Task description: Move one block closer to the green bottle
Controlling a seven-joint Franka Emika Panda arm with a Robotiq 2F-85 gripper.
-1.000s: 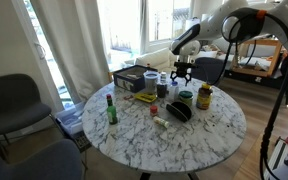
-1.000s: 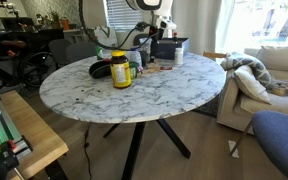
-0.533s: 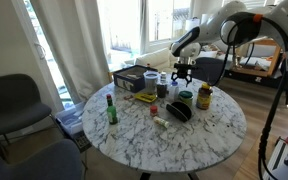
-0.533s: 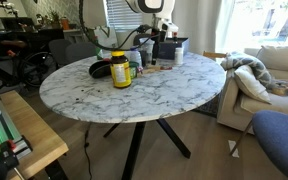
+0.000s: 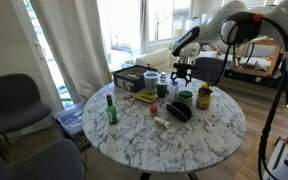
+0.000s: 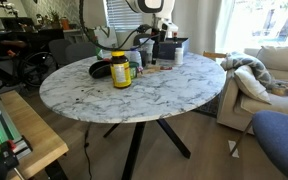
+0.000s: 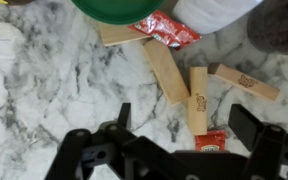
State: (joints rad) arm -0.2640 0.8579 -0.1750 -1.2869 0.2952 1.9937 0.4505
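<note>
My gripper lowers onto the upright block's lower end [image 7: 197,121] next and closes across its narrow width, because that end lies between the open fingers but still below them.
The green bottle [image 5: 111,108] with a red cap stands near the table edge, far from my gripper. Several flat wooden blocks lie on the marble in the wrist view: an upright one [image 7: 198,98], a diagonal one [image 7: 167,72], a tilted one [image 7: 246,82] and one partly under a green lid [image 7: 119,35]. My gripper [image 7: 186,122] is open and empty, hovering just above the blocks, with the upright block's lower end between its fingers. It also shows in both exterior views [image 5: 182,72] [image 6: 164,32].
Two red ketchup packets [image 7: 167,30] [image 7: 211,140] lie among the blocks. A jar with a yellow lid [image 5: 204,96] [image 6: 121,70], a black object [image 5: 180,112], a green-lidded cup [image 5: 186,98] and a box [image 5: 134,78] stand on the round marble table [image 5: 164,135].
The arm shifted slightly over the blocks early on and has held still since. The gripper stays open.
</note>
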